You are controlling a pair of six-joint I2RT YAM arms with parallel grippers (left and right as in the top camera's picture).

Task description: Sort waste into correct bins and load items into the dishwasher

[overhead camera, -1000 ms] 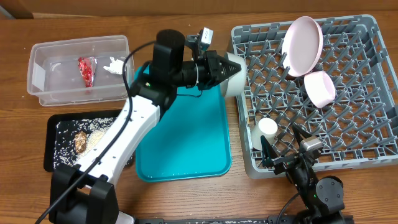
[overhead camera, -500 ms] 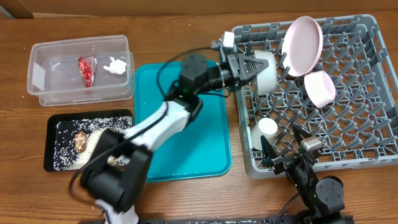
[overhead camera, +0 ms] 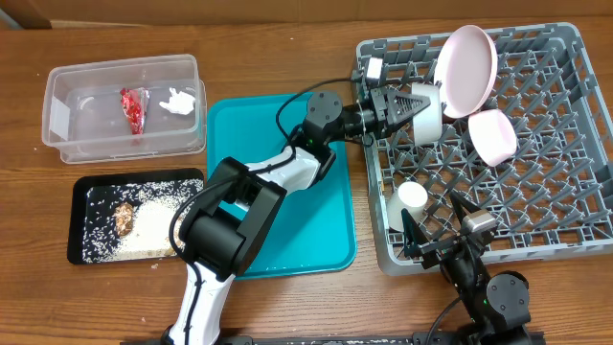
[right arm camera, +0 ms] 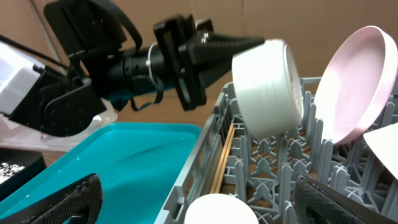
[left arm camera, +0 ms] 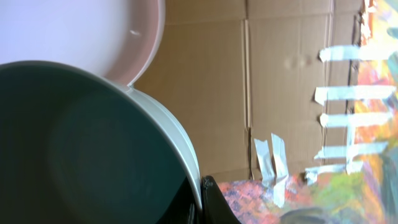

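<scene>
My left gripper should next move down and away from the pink plate (overhead camera: 466, 69) and let go of the off-white bowl on the dish rack's wires by the chopsticks, because the bowl is still hanging above them.
My left gripper (overhead camera: 407, 103) is shut on the rim of the off-white bowl (overhead camera: 426, 110) and holds it tilted over the grey dish rack (overhead camera: 536, 34), close beside the standing pink plate (overhead camera: 466, 69). The left wrist view shows the bowl's dark inside (left arm camera: 93, 143) and the plate (left arm camera: 81, 31). The rack also holds the pink bowl (overhead camera: 493, 136), the white cup (overhead camera: 413, 197) and the chopsticks (right arm camera: 222, 158). My right gripper (overhead camera: 442, 225) is open and empty at the rack's front edge, just short of the cup (right arm camera: 217, 211).
The clear tub (overhead camera: 124, 134) at back left holds the red wrapper (overhead camera: 132, 107) and the white tissue (overhead camera: 176, 99). The black tray (overhead camera: 81, 196) holds rice and a brown lump (overhead camera: 124, 218). The teal tray (overhead camera: 287, 211) lies between the bins and the rack.
My left gripper has carried the off-white bowl rightwards, from the teal tray's edge to over the rack next to the plate. The right arm has not moved.
</scene>
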